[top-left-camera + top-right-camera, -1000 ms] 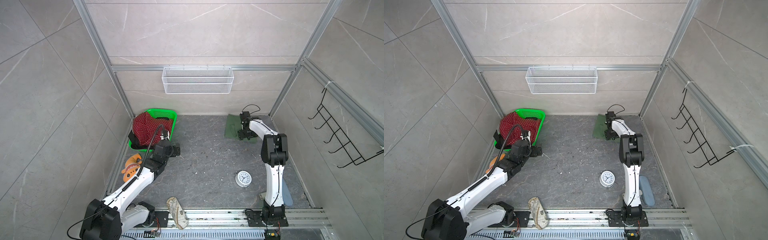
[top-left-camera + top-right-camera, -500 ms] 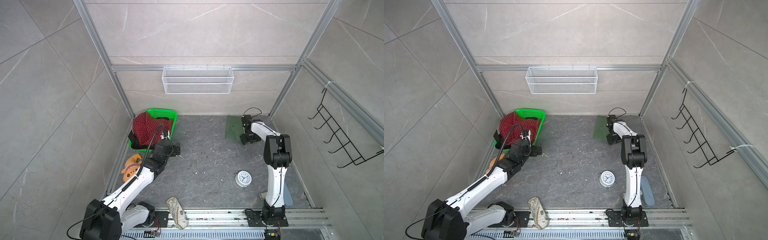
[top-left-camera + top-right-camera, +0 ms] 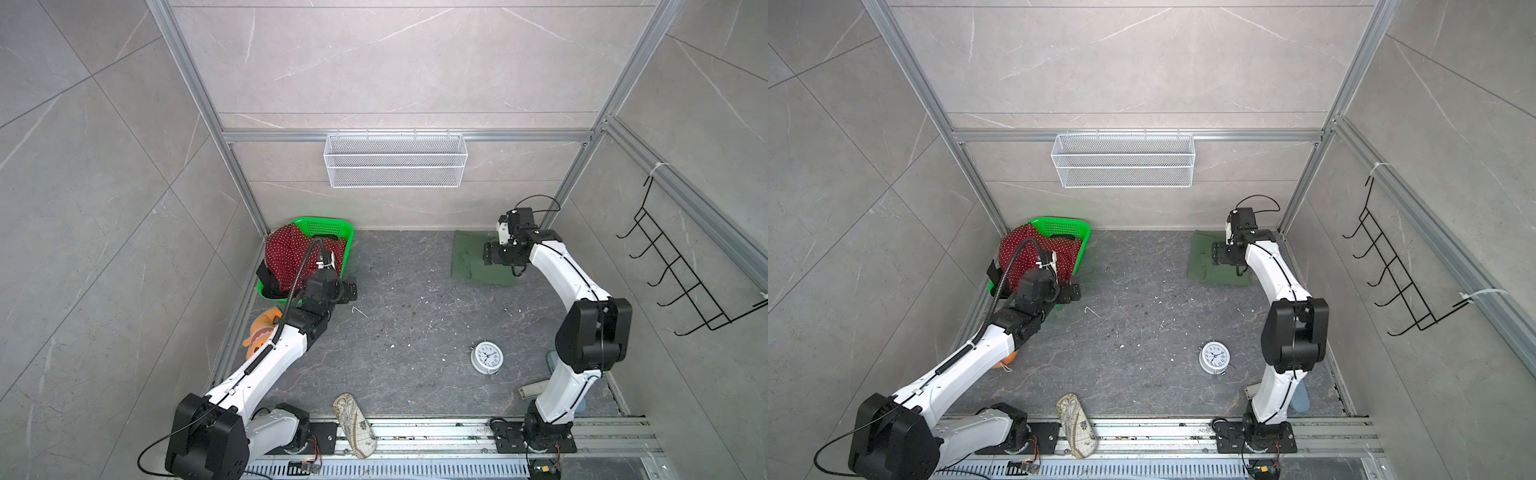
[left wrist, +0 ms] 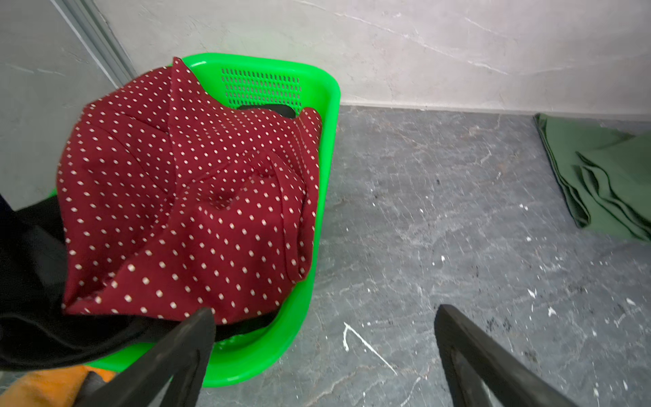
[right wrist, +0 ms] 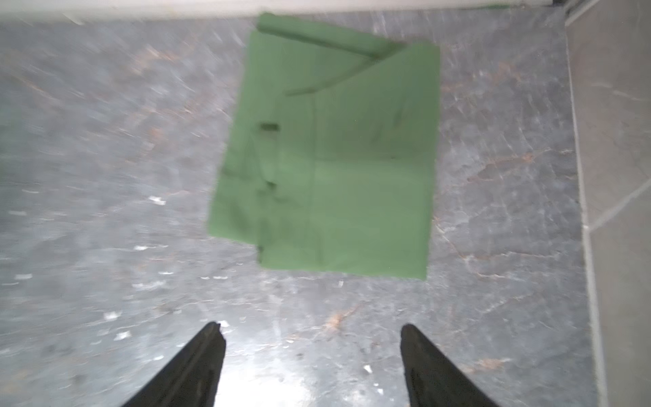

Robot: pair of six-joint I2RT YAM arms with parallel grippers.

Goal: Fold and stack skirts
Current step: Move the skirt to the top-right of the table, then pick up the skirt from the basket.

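Note:
My left gripper should next swing outward over the basket and lower onto the red polka-dot skirt's fold near the basket's rim (image 4: 289, 227), as it lies on the black skirt.
The dark green skirt (image 3: 467, 266) (image 3: 1200, 266) lies folded flat on the floor at the back right, and both wrist views show it (image 5: 327, 158) (image 4: 606, 176). My right gripper (image 3: 489, 253) (image 3: 1217, 254) (image 5: 309, 327) hangs over it, open and empty. The red polka-dot skirt (image 3: 291, 257) (image 3: 1025, 253) (image 4: 183, 197) is heaped in the bright green basket (image 3: 328, 222) (image 4: 331, 105) at the back left. The black skirt (image 4: 31, 282) (image 3: 266, 278) lies under it and spills over the rim. My left gripper (image 3: 351, 289) (image 3: 1073, 293) (image 4: 324, 312) is open and empty beside the basket's near corner.
An orange plush toy (image 3: 262, 328) lies by the left wall under my left arm. An alarm clock (image 3: 487, 356) stands on the floor at the front right. A patterned shoe (image 3: 353, 424) rests on the front rail. A wire basket (image 3: 395, 160) hangs on the back wall, a hook rack (image 3: 685, 270) on the right wall.
My right arm's elbow has swung right and toward the front, and its gripper has drawn up off the green skirt. The left arm has moved slightly.

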